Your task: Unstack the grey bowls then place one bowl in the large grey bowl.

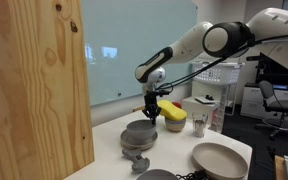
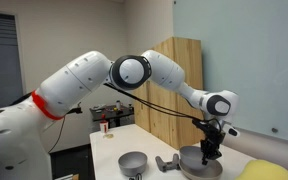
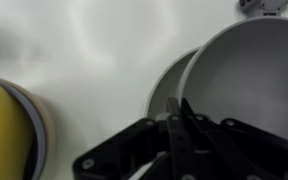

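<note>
My gripper should next move down and a little toward the yellow sponge, and then it should bring the held bowl into the taupe-grey bowl (image 1: 138,137).
My gripper (image 1: 150,114) is shut on the rim of a medium-grey bowl (image 1: 140,130), seen up close in the wrist view (image 3: 246,70). This bowl lies over the light taupe-grey bowl (image 1: 127,147), whose paler rim shows beside it in the wrist view (image 3: 161,92). I cannot tell whether the held bowl rests in it or hangs just above. The second medium-grey bowl (image 1: 156,175) stands apart at the table's front and shows in an exterior view (image 2: 134,162). The gripper also shows in an exterior view (image 2: 211,153) and in the wrist view (image 3: 179,112).
A small bowl with a yellow sponge (image 1: 172,118) stands right beside the gripper and shows in the wrist view (image 3: 9,130). A wide beige bowl (image 1: 219,160) is at the front. A small grey object (image 1: 139,162) lies near the bowls. A tall wooden panel (image 1: 34,90) flanks the table.
</note>
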You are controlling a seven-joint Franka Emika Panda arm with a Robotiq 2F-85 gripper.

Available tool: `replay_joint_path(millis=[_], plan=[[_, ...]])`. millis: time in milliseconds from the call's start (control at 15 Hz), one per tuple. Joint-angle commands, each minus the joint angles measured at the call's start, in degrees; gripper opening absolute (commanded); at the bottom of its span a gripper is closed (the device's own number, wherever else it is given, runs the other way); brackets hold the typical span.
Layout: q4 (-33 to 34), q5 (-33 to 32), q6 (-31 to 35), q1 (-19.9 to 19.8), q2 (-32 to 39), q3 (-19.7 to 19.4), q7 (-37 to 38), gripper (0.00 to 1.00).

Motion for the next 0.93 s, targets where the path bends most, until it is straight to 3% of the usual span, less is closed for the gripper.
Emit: replay_joint_path(millis=[0, 867], plan=[[2.33, 1.18, -0.57, -1.38, 3.43, 0.58, -1.55, 0.01], [3.87, -1.79, 3.28, -0.34, 6.94, -0.39, -3.05, 0.01]])
